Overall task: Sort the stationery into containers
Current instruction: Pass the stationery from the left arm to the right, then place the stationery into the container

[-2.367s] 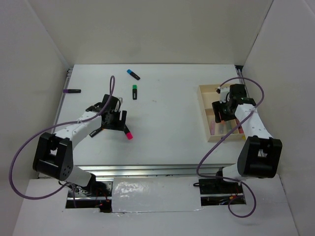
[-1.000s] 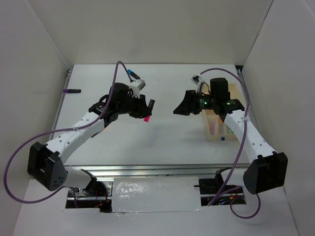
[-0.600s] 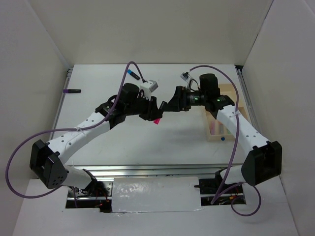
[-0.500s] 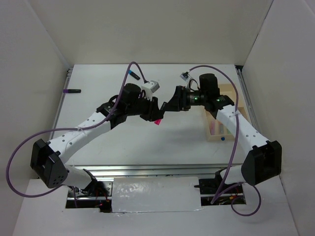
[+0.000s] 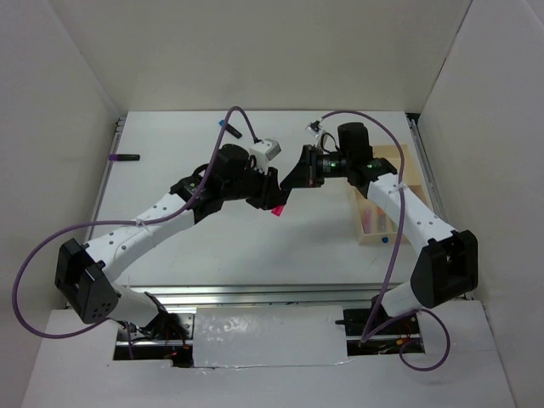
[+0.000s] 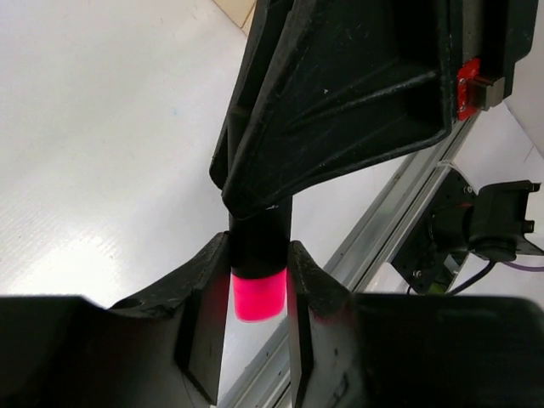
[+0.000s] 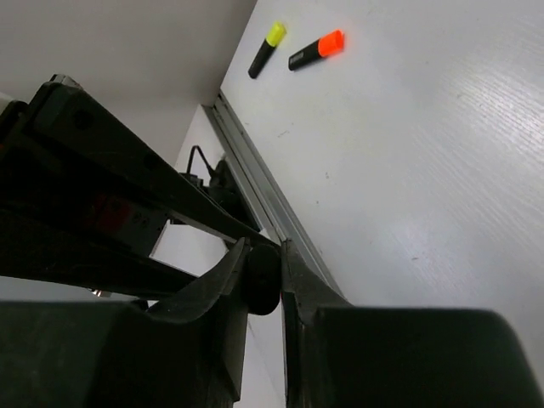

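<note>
Markers fill the wooden tray's near part, so I should next swing my right gripper outward and to the right in the top view, turning above the wooden tray's far part (image 5: 396, 163).
A pink-capped black highlighter (image 5: 277, 209) hangs in the air over the middle of the table, held between both grippers. My left gripper (image 5: 272, 195) is shut on it near the pink end (image 6: 257, 293), and its fingers (image 6: 214, 280) touch the black barrel. From the right, my right gripper (image 5: 289, 181) is shut on the barrel's black end (image 7: 263, 280). The wooden tray (image 5: 374, 239) lies at the right, partly under the right arm, with markers inside. Yellow (image 7: 267, 47) and orange (image 7: 316, 48) highlighters lie on the table.
A purple-ended pen (image 5: 126, 158) lies by the left edge. A blue-ended marker (image 5: 226, 124) peeks out behind the left arm's cable at the back. White walls enclose the table on three sides. A metal rail (image 7: 272, 212) runs along the near edge.
Both arms swung inward and met over the middle of the table. The left arm brought the pink highlighter along, and the right gripper closed on its black end.
</note>
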You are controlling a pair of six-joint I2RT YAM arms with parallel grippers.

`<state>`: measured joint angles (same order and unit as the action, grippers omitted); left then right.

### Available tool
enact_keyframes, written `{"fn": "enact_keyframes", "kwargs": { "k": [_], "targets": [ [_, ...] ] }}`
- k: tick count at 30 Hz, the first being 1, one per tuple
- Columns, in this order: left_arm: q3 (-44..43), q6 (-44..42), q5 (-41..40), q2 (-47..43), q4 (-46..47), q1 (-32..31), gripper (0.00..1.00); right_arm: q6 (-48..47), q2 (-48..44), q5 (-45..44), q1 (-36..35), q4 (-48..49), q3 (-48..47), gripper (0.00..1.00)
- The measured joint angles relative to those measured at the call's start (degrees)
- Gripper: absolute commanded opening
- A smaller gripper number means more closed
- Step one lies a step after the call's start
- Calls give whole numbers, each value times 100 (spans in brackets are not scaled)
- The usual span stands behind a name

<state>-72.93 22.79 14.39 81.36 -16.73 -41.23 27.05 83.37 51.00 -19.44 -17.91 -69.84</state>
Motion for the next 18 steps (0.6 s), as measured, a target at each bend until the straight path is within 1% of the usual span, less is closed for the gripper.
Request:
{"fn": "enact_keyframes", "kwargs": {
  "k": [1,3,4,5,8,10,12,15,18],
  "targets": [
    [0,0,0,0,7,0,64,-15,-15,9,28,-7,4,0],
    [-9,-37,-59,0,20,13,81,-114,-79,-20,146,-42,11,0],
    [-9,-28,-170,-13,-26,13,97,-197,-133,-50,289,-68,11,0],
    [-9,-46,-295,-17,-68,33,99,-297,-188,-114,487,-96,11,0],
    [4,-142,-767,-26,-188,179,99,-715,-363,-487,1156,-179,4,0],
    [66,-234,-1075,-57,-212,334,99,-1150,-446,-1067,1773,-219,-72,0],
    [153,-367,-1370,-98,-264,533,99,-1488,-420,-1690,2245,-181,-208,0],
    [219,-560,-1663,-85,-396,874,99,-1794,-197,-2396,2813,-118,-494,0],
    [219,-767,-1735,-37,-544,1290,99,-1926,282,-2894,3132,26,-822,0]
  ]
}}
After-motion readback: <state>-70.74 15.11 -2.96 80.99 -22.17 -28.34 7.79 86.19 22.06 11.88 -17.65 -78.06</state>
